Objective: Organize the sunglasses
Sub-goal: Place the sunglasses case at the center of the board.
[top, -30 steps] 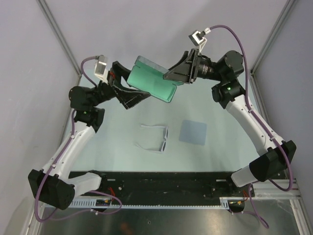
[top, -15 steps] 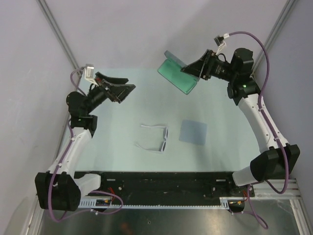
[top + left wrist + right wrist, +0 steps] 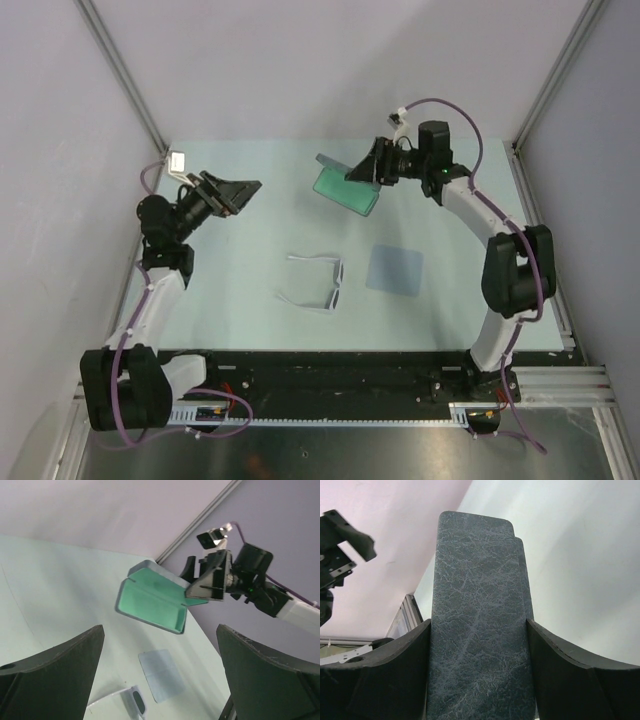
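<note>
The robot will next move its right gripper down, back and to the left in the top view to release the case (image 3: 477, 615), as the tabletop beyond the sunglasses is clear.
The white sunglasses (image 3: 320, 285) with dark lenses lie open on the table's middle; a corner of them shows in the left wrist view (image 3: 131, 702). My right gripper (image 3: 367, 164) is shut on the grey textured case (image 3: 477, 615), which hangs open with its green lining (image 3: 345, 187) showing, held low over the far middle of the table; the case also shows in the left wrist view (image 3: 152, 602). My left gripper (image 3: 235, 190) is open and empty, at the far left, well apart from the sunglasses and the case.
A flat grey-blue cloth (image 3: 394, 269) lies just right of the sunglasses; it also shows in the left wrist view (image 3: 161, 674). Grey walls and metal corner posts close in the table on the left, back and right.
My left gripper let go of the case and drew back to the left. My right gripper carried the open case right, then lowered it toward the far middle of the table.
</note>
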Robot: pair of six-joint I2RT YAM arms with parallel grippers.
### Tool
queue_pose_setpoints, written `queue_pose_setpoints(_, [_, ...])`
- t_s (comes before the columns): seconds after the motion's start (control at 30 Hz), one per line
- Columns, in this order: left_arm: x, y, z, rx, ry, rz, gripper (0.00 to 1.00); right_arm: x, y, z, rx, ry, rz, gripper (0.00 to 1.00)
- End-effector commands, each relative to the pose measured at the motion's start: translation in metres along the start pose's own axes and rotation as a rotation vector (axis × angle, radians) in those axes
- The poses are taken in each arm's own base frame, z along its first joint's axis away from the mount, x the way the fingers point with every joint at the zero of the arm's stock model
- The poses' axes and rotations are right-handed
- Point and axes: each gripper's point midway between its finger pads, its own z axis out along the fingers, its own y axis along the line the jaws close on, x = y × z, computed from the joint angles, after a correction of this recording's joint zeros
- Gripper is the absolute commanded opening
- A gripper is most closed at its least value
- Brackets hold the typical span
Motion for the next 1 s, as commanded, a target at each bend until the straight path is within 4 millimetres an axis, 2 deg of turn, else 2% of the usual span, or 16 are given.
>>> queue_pose_setpoints(0.0, [0.012,0.004,-0.004,0.001,0.039,-0.023,1.00,-0.014,-0.005,0.007,-0.077,-0.040,-0.081,0.00])
queue_pose_setpoints(0.03, [0.016,0.004,-0.005,0.007,0.052,-0.028,1.00,-0.006,-0.019,0.013,-0.073,-0.019,-0.055,0.00])
queue_pose_setpoints(0.1, [0.022,0.006,-0.006,0.009,0.071,-0.041,1.00,0.006,-0.024,0.019,-0.120,0.019,-0.047,0.00])
queue_pose_setpoints(0.13, [0.024,0.006,-0.006,0.012,0.079,-0.046,1.00,0.018,-0.037,0.027,-0.132,0.049,-0.017,0.00])
queue_pose_setpoints(0.23, [0.033,0.007,-0.008,0.019,0.108,-0.063,1.00,0.036,-0.047,0.034,-0.218,0.103,0.017,0.00])
queue_pose_setpoints(0.27, [0.035,0.007,-0.009,0.024,0.118,-0.065,1.00,0.045,-0.060,0.041,-0.229,0.115,0.033,0.00])
queue_pose_setpoints(0.37, [0.041,0.007,-0.011,0.033,0.139,-0.070,1.00,0.061,-0.071,0.048,-0.250,0.146,0.057,0.00])
queue_pose_setpoints(0.53, [0.047,0.008,-0.014,0.032,0.150,-0.069,1.00,0.077,-0.080,0.060,-0.240,0.170,0.057,0.00])
queue_pose_setpoints(0.73, [0.053,0.011,-0.016,0.025,0.160,-0.075,1.00,0.108,-0.086,0.079,-0.220,0.225,0.079,0.00])
queue_pose_setpoints(0.97, [0.056,0.011,-0.018,0.029,0.171,-0.076,1.00,0.125,-0.083,0.090,-0.237,0.257,0.089,0.00])
